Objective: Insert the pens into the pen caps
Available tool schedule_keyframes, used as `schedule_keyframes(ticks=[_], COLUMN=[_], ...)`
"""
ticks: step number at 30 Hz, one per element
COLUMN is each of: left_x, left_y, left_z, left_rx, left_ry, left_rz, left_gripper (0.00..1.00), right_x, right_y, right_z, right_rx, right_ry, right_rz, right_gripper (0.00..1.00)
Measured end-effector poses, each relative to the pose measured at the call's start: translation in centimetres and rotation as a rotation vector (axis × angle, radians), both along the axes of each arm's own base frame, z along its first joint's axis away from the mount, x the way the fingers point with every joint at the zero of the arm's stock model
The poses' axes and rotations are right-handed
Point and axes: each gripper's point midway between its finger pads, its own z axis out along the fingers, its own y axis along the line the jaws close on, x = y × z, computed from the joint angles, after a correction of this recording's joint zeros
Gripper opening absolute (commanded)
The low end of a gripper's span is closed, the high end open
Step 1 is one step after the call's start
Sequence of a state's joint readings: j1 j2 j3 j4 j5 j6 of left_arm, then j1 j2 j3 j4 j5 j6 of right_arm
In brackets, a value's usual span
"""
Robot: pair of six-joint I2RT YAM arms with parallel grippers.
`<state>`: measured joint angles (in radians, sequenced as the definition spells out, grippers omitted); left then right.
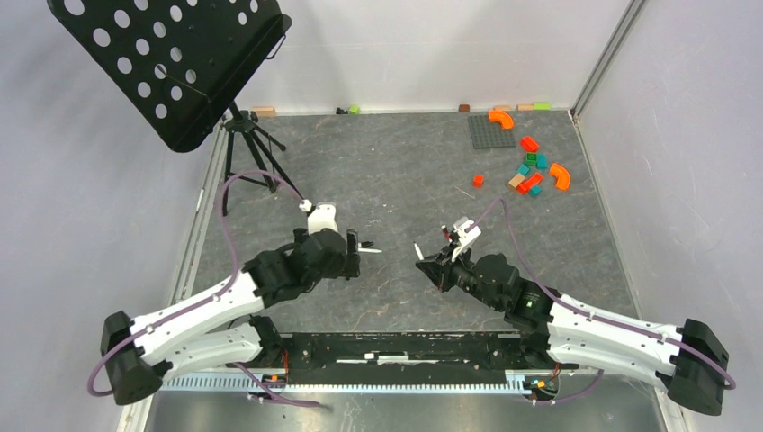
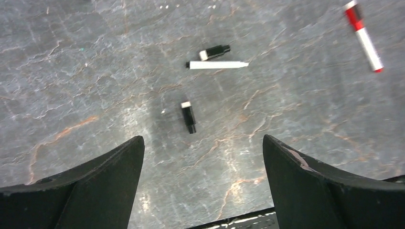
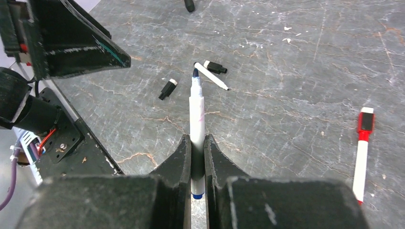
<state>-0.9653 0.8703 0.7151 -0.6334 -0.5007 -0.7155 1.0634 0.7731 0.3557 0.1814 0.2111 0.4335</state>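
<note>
The robot's left gripper will next go down with its open fingers around the middle of the nearer black cap (image 2: 189, 117) below it and close.
My right gripper (image 3: 197, 139) is shut on a white pen (image 3: 197, 109) with a blue rear end. Its dark tip points toward two short black pen caps, one (image 3: 167, 89) to the left and one (image 3: 215, 67) farther off. A second bare white pen (image 3: 211, 76) lies against the farther cap. My left gripper (image 2: 201, 138) hangs open and empty above the floor, just short of the nearer black cap (image 2: 189, 117); the other cap (image 2: 215, 51) and the white pen (image 2: 217, 64) lie beyond. A red-ended pen (image 3: 361, 152) lies apart at the right.
A black perforated music stand (image 1: 171, 63) on a tripod (image 1: 247, 153) stands at the back left. Coloured toy blocks (image 1: 531, 171) and a grey baseplate (image 1: 491, 131) lie at the back right. Walls close in on both sides.
</note>
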Motion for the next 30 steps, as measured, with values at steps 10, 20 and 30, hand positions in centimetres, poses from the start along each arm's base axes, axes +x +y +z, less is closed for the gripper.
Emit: schedule_keyframes(ticks=[10, 20, 30], left_x=[1.1, 2.1, 2.8], left_y=[-0.3, 0.2, 0.4], left_z=[-5.0, -7.7, -9.6], left_rx=[0.205, 0.226, 0.216], left_ry=[0.201, 0.305, 0.357], left_rz=[0.007, 0.031, 0.042], left_gripper=[0.73, 0.58, 0.49], right_x=[0.2, -0.1, -0.2], right_y=[-0.8, -1.5, -1.9], right_z=[-0.5, -0.5, -1.2], right_rx=[-0.024, -0.029, -0.046], right_ry=[0.004, 0.005, 0.012], right_rz=[-0.03, -0.037, -0.04], right_gripper=[0.0, 0.0, 0.0])
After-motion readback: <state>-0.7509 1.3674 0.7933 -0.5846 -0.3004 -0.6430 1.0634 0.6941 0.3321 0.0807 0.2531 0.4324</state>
